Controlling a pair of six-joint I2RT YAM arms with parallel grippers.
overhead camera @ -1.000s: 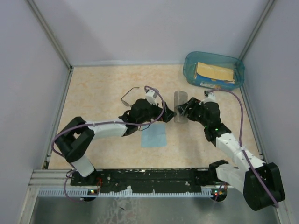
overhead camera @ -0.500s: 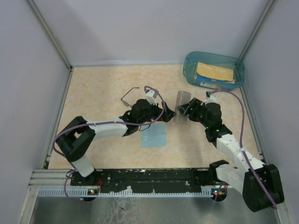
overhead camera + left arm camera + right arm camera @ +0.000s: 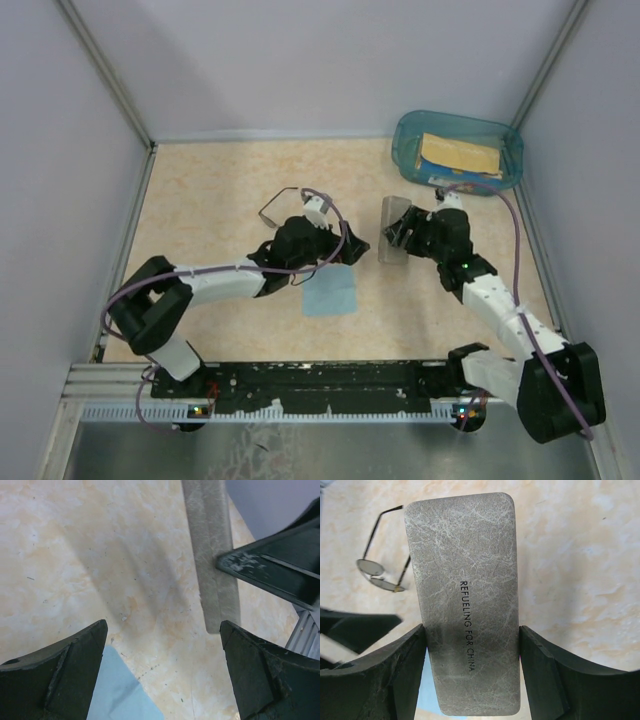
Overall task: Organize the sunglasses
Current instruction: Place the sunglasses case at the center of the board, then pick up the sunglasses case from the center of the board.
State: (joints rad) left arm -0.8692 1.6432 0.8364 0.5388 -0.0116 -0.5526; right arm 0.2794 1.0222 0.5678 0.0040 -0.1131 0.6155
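Observation:
The right gripper will tilt upright next because the case is slanted off the table, and then it will lower the case flat beside the cloth.
The sunglasses (image 3: pixel 276 205), a thin dark wire pair with small pale lenses, lie open on the table behind my left arm. They also show at the upper left of the right wrist view (image 3: pixel 382 575). My right gripper (image 3: pixel 398 236) is shut on the grey rectangular case (image 3: pixel 393 227), gripping its long sides (image 3: pixel 465 605). The whole case is off the table. My left gripper (image 3: pixel 346 250) is open and empty, well above the table between the light blue cloth (image 3: pixel 330 292) and the case (image 3: pixel 210 555).
A teal bin (image 3: pixel 405 138) holding a yellow packet stands at the back right. Grey walls close in the table on three sides. In the left wrist view the cloth corner (image 3: pixel 117 690) lies by the left finger, and a right gripper finger (image 3: pixel 270 572) shows against the case.
My right gripper has carried the case a little back and right, turning it. My left gripper has stayed open and shifted slightly left.

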